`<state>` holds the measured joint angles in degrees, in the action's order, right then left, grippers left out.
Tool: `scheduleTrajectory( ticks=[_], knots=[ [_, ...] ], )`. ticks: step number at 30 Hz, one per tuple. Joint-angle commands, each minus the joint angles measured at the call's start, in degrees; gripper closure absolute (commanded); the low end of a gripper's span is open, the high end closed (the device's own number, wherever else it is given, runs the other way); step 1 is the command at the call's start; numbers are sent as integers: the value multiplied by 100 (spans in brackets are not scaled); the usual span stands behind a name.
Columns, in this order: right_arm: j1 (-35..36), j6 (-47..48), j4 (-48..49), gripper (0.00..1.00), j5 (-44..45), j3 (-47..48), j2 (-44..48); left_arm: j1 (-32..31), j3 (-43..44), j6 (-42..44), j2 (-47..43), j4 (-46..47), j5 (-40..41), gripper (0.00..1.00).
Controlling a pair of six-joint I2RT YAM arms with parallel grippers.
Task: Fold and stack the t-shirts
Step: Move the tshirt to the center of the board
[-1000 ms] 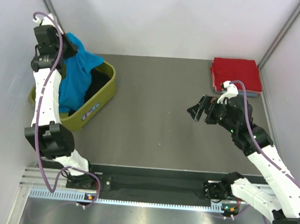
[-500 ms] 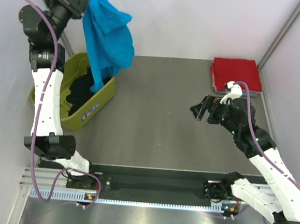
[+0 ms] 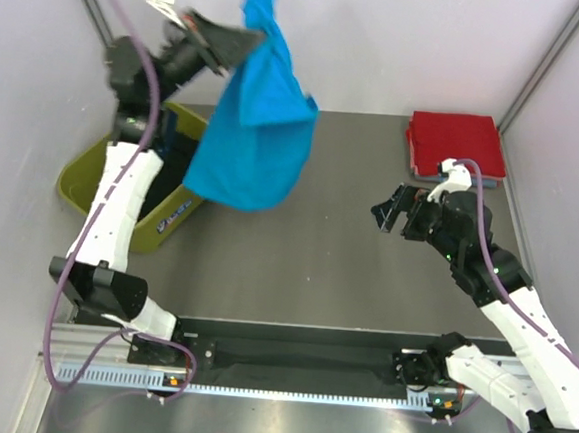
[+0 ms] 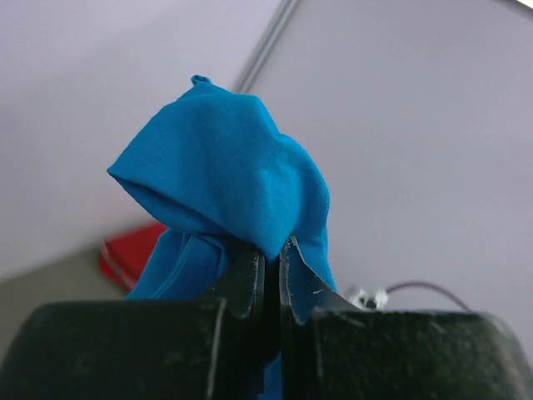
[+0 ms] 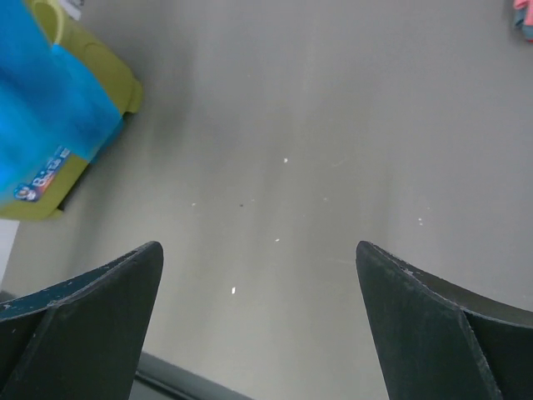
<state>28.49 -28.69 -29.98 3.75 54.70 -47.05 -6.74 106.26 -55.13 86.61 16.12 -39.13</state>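
Note:
My left gripper will next go down toward the right in the top view, over the bare grey tabletop, and release the turquoise-blue t-shirt (image 3: 253, 133), because that space is clear.
My left gripper (image 3: 245, 41) is raised high at the back left, shut on the bright turquoise-blue t-shirt (image 3: 253, 133), which hangs down loose over the table's left middle. In the left wrist view the cloth (image 4: 229, 183) bunches over the closed fingertips (image 4: 250, 267). A folded red t-shirt (image 3: 456, 141) lies at the back right, on top of a grey-blue one whose edge (image 3: 490, 181) shows. A black t-shirt (image 3: 173, 162) lies in the tub. My right gripper (image 3: 386, 210) is open and empty, held above the table's right middle.
An olive-green plastic tub (image 3: 174, 212) stands at the left, also seen in the right wrist view (image 5: 79, 187). Bare grey tabletop (image 3: 317, 249) lies between the arms. Walls close in left, back and right.
My left gripper has lifted the turquoise shirt out of the tub and swung it up and right over the table. The right arm has barely moved.

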Motion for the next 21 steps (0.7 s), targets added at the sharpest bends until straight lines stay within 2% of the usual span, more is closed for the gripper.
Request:
scheduleTrajectory(
  ticks=[1,2,3,6,10,14,17,18,19,20,21],
  knots=[
    [60,-76,-78,0,310,-187,-94,-485,-814,767,172,-988,-551,100],
    [60,-137,-113,0,441,-222,-138,-703,-1130,785,50,-953,-517,100],
    [69,-172,-148,0,486,-257,-190,-836,-1830,811,-47,-901,-273,100],
    [60,-286,-114,0,530,-512,-208,-1390,-2686,1301,-197,-1259,281,100],
    [60,-374,-9,0,539,-653,-226,-2023,-2830,1855,276,-2243,476,100],
    [60,-480,36,0,522,-697,-331,-2489,-2822,1927,768,-2271,679,100],
    [60,-532,27,0,417,-680,-445,-2507,-2042,2024,1469,-2569,722,100],
    [60,-550,-43,1,425,-662,-472,-2507,-1230,2276,1682,-2814,819,100],
    [60,-559,-87,1,425,-645,-489,-2507,-726,2427,1901,-3503,968,100],
    [60,-568,-122,1,451,-645,-481,-2507,-216,2559,2365,-3780,1221,100],
    [60,-577,-183,1,469,-653,-437,-2499,685,2726,2587,-4070,1328,100]
  ],
)
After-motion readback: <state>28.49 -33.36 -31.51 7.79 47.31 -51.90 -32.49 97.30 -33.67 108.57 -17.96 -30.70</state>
